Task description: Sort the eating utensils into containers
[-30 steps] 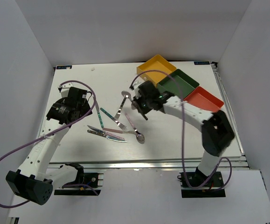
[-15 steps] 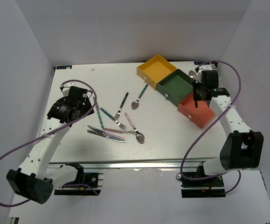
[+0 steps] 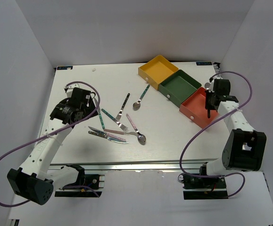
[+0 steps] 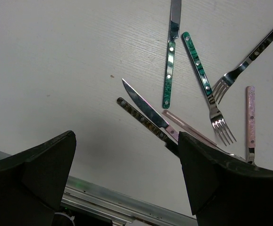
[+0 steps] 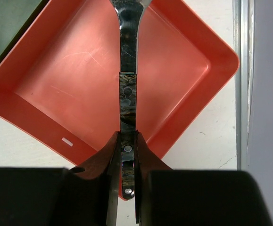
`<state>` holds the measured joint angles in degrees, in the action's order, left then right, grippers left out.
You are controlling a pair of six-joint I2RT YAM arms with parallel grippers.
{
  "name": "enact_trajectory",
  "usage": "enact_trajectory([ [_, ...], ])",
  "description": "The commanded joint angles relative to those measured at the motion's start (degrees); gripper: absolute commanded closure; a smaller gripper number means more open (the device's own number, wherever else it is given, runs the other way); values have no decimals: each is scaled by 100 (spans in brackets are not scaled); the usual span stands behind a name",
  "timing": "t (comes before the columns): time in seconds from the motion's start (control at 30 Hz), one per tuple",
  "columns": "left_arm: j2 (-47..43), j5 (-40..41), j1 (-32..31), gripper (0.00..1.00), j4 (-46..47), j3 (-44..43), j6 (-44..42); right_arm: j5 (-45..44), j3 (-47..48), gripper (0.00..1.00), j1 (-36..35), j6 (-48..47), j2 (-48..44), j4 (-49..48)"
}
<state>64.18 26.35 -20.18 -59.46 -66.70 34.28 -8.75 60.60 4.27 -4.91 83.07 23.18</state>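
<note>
The left gripper swings over and down onto the teal-handled spoon's neck next. That spoon lies below, to the right in the top view, clear of the utensil pile.
My right gripper [image 3: 209, 101] [image 5: 128, 141] is shut on the dark mottled handle of a spoon [image 5: 128, 80], which hangs over the red-orange tray [image 3: 198, 110] [image 5: 75, 80]. The green tray [image 3: 179, 85] [image 5: 4, 23] and the yellow tray [image 3: 158, 69] stand beside it. Several utensils lie in the table's middle. Among them are a teal-handled spoon [image 3: 141, 98], a dark-handled fork [image 3: 123, 105], a teal-handled fork [image 3: 109, 117] [image 4: 200, 70], a pink-handled spoon [image 3: 136, 130] and knives [image 3: 106, 134] [image 4: 144, 109]. My left gripper [image 3: 89, 101] [image 4: 126, 141] hangs open above the table, left of that pile, with nothing between its fingers.
A metal rail [image 5: 242, 70] runs along the table's right edge, just past the red-orange tray. Another rail [image 4: 103, 200] borders the near edge below my left gripper. White walls close in the table on three sides.
My right gripper carried the dark-handled spoon from the table's middle to the right, and it now hangs over the red-orange tray. My left gripper shifted slightly and stayed open.
</note>
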Motion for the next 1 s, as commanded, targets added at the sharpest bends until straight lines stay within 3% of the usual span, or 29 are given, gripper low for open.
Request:
enact_trajectory([
  [0.0,-178,37,-29,2,49,43,-18,-92,-48,97,21,-28,25,-419],
  [0.03,-187,46,-38,2,31,43,-18,-100,-39,95,21,-19,51,-419],
  [0.13,-196,46,-38,2,31,60,-18,-65,22,77,21,42,122,-358],
  [0.27,-213,90,-47,2,31,51,-36,-100,31,42,21,42,87,-358],
  [0.33,-205,99,-47,2,40,60,-44,-74,92,36,21,42,60,-332],
  [0.53,-126,37,-47,2,84,-10,-71,189,671,34,-84,419,25,150],
  [0.6,-56,-33,-47,2,145,-71,-140,-29,821,27,-294,725,-45,283],
  [0.63,-3,-85,-56,2,198,-115,-176,-187,900,15,-522,867,-71,388],
  [0.67,172,-147,-64,2,363,-220,-220,-501,1066,11,-689,1086,-97,650],
  [0.73,427,-532,-108,2,645,-370,-413,-540,1182,11,-822,1824,-308,880],
  [0.83,1366,-1181,-284,2,1278,-861,-633,-50,1156,11,-823,2660,-773,1153],
  [0.87,2100,-1280,-519,2,1444,-1097,-712,379,991,11,-832,2783,-905,1180],
  [0.97,3360,-1430,-985,2,1490,-2432,-1151,1048,525,11,-823,3004,-1722,1084],
])
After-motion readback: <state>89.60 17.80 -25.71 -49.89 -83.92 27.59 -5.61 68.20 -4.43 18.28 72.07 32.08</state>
